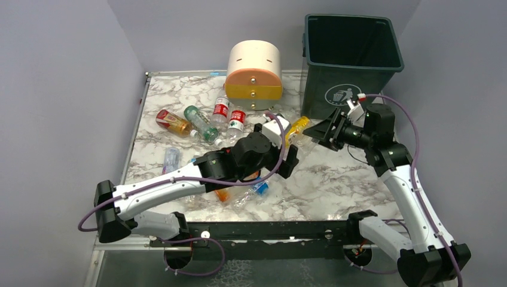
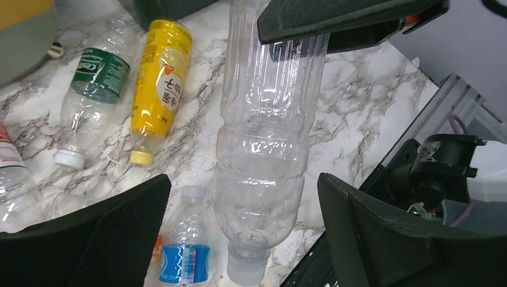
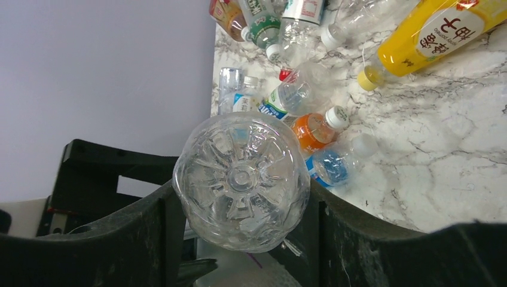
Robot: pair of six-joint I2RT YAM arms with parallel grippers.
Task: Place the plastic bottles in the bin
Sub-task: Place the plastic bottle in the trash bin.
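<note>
The dark green bin stands open at the top. The right gripper lifts up and outward next, carries the clear bottle over the bin and releases it.
A large clear label-less bottle [image 2: 263,149] hangs cap-down above the table, and my right gripper [image 3: 242,209] is shut on its ribbed base [image 3: 242,179]. My left gripper [image 2: 242,197] is open, its fingers standing apart on either side of the bottle's lower body without touching it. On the marble lie a yellow bottle [image 2: 158,84], a green-labelled one [image 2: 95,81], a small blue-labelled one [image 2: 185,251] and an orange one [image 3: 315,130]. Several more bottles [image 1: 200,122] lie at the back left. The dark green bin [image 1: 335,89] stands at the back right, just behind my right gripper [image 1: 326,130].
A cream-and-orange round drawer unit [image 1: 254,75] stands at the back centre, left of the bin. My left arm [image 1: 179,182] stretches across the front of the table. The table's metal front rail [image 1: 269,230] runs between the two arm bases.
</note>
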